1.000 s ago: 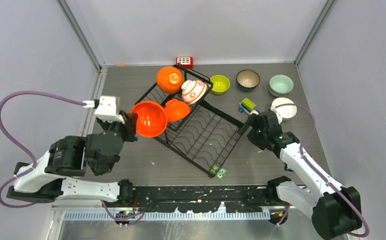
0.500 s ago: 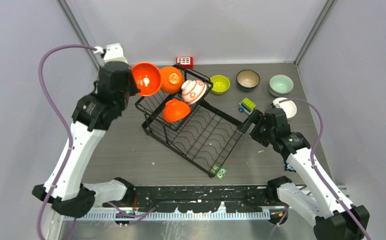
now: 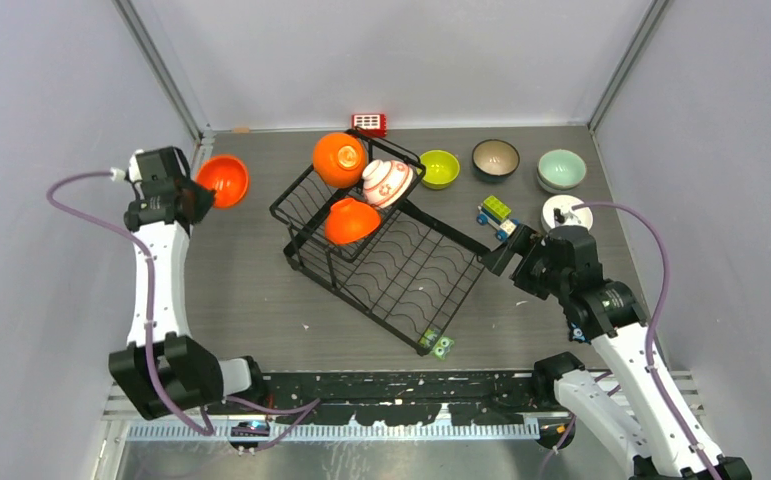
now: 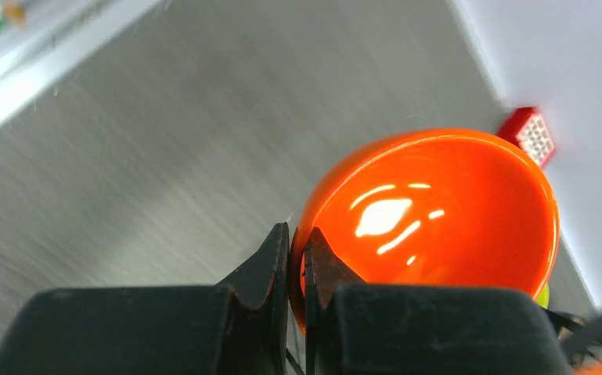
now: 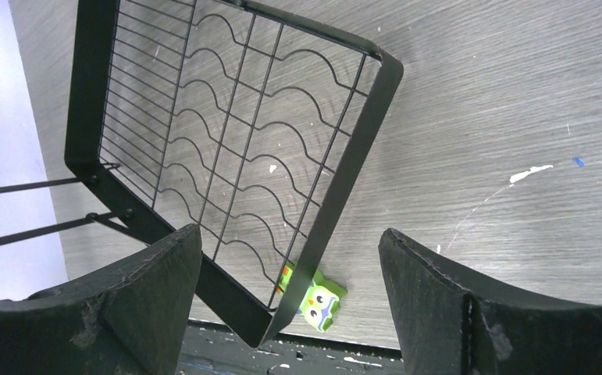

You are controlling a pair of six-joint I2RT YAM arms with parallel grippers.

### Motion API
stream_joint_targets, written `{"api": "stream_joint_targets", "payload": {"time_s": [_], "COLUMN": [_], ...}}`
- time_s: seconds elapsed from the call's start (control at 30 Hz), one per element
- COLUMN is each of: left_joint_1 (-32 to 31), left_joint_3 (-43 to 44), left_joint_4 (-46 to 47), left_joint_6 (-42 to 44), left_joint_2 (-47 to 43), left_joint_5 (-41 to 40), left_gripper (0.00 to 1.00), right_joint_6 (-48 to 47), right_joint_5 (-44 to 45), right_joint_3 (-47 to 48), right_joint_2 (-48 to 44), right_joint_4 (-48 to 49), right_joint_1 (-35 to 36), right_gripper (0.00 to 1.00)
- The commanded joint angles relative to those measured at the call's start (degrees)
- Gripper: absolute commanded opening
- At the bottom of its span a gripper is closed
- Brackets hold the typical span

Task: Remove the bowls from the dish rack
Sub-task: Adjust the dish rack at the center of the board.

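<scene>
My left gripper needs to move the orange bowl down and back to let go of the bowl's rim, because bare tabletop beside the rack is below and back from the gripper.
The black wire dish rack (image 3: 401,268) lies mid-table and holds two orange bowls (image 3: 339,158) (image 3: 350,220) and a white red-patterned bowl (image 3: 386,181). My left gripper (image 3: 199,195) is shut on the rim of a glossy orange bowl (image 3: 223,180) at the far left, away from the rack; the left wrist view shows the rim pinched between the fingers (image 4: 296,258) and the bowl (image 4: 438,219) above the table. My right gripper (image 3: 506,250) is open and empty by the rack's right edge, with the rack (image 5: 227,156) below it (image 5: 290,258).
A lime green bowl (image 3: 439,168), a dark brown bowl (image 3: 495,157), a pale mint bowl (image 3: 561,169) and a white bowl (image 3: 562,212) stand at the back right. A red gridded block (image 3: 368,123), toy bricks (image 3: 495,210) and a green owl figure (image 3: 439,345) lie around the rack.
My left arm has swung the orange bowl from the rack's front down and over to the far left of the table. My right arm has drawn back slightly, showing the white bowl.
</scene>
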Motion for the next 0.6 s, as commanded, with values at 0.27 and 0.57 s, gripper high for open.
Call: {"api": "stream_joint_targets", "payload": {"time_s": [0.27,0.57], "left_joint_1": [4.36,4.7], "left_joint_3": [-19.34,-23.23], "left_joint_4": [18.44,20.16], "left_joint_6": [-10.88,-13.27], "left_joint_2": [7.42,12.71], "left_joint_5": [3.46,-2.29], "left_gripper": [0.0,0.0], "right_joint_6": [-0.08,0.51], "right_joint_5": [-4.27,-4.4], "right_joint_3": [-0.69,1.26], "right_joint_2": [-3.4,-3.64], "right_joint_4": [-0.61,-2.36], "right_joint_1": [0.45,0.41], "right_gripper": [0.87,0.87]}}
